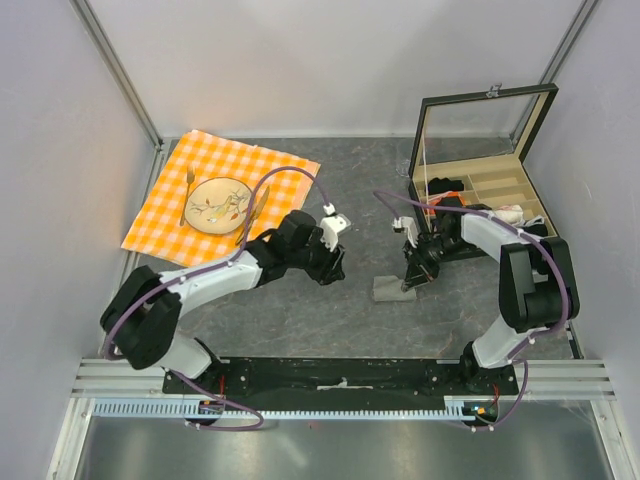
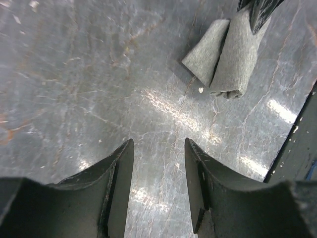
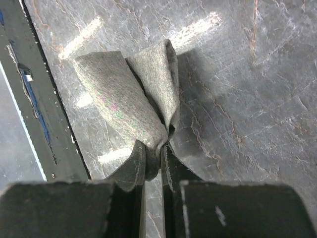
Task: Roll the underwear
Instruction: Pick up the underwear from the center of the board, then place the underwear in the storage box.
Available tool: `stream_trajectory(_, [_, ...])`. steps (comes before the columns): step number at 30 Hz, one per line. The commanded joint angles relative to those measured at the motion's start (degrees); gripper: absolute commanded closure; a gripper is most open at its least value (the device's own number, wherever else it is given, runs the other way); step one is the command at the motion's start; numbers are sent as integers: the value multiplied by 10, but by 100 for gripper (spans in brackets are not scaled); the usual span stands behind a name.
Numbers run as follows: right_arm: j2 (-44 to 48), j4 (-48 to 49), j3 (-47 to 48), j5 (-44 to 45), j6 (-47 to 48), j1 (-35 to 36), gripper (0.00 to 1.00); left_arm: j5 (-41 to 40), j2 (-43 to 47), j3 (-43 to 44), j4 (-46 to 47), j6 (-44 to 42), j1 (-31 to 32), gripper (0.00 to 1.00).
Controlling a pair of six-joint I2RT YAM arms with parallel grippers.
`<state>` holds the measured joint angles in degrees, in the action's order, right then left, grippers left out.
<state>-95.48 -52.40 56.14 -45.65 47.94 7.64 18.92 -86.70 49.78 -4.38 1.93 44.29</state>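
Note:
The right gripper lifts the underwear point(image 1: 388, 288) outward over the compartment past the white garment point(image 1: 495, 194) next. It then lowers and releases, since that compartment stands empty and lies outward of it.
The underwear point(image 1: 388, 288) is a grey cloth folded into a small bundle held up above the dark table, mid-right. My right gripper point(image 1: 410, 282) is shut on its edge; in the right wrist view the cloth point(image 3: 130, 99) bunches between my closed fingers point(image 3: 134, 166). In the left wrist view the bundle point(image 2: 223, 57) lies far ahead in two rolled lobes. My left gripper point(image 1: 335, 268) is open and empty point(image 2: 158, 148), left of the bundle and apart from it. The cream strip is on the black bar along the front of the table.
An orange-and-white checked cloth point(image 1: 160, 215) with a plate point(image 1: 220, 205), fork and knife lies at the back left. An open black box point(image 1: 480, 190) with small garments in compartments stands at the back right, just behind my right arm. Walls close both sides.

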Motion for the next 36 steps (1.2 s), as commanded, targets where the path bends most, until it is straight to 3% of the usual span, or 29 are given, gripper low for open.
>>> stream_trajectory(1, [30,-21,15,-44,20,-8,100,-5,69,-14,3,21,-18,48])
stream_trajectory(8, [69,-56,81,-59,11,-58,100,10,163,-7,-39,38,-55,49])
stream_trajectory(14, [63,-103,214,5,51,-148,100,-49,271,16,-142,-9,-61,43])
stream_trajectory(18, [4,-160,323,55,122,-210,100,-94,346,-6,-190,-47,-61,40])
stream_trajectory(23, [-108,-207,475,138,232,-269,100,-112,425,-58,-186,-57,-61,35])
stream_trajectory(27, [-182,-227,583,181,279,-293,100,-104,430,-60,-174,-65,-61,35])
stream_trajectory(36, [-303,-233,708,197,319,-312,100,-111,405,-65,-179,-74,-61,35])
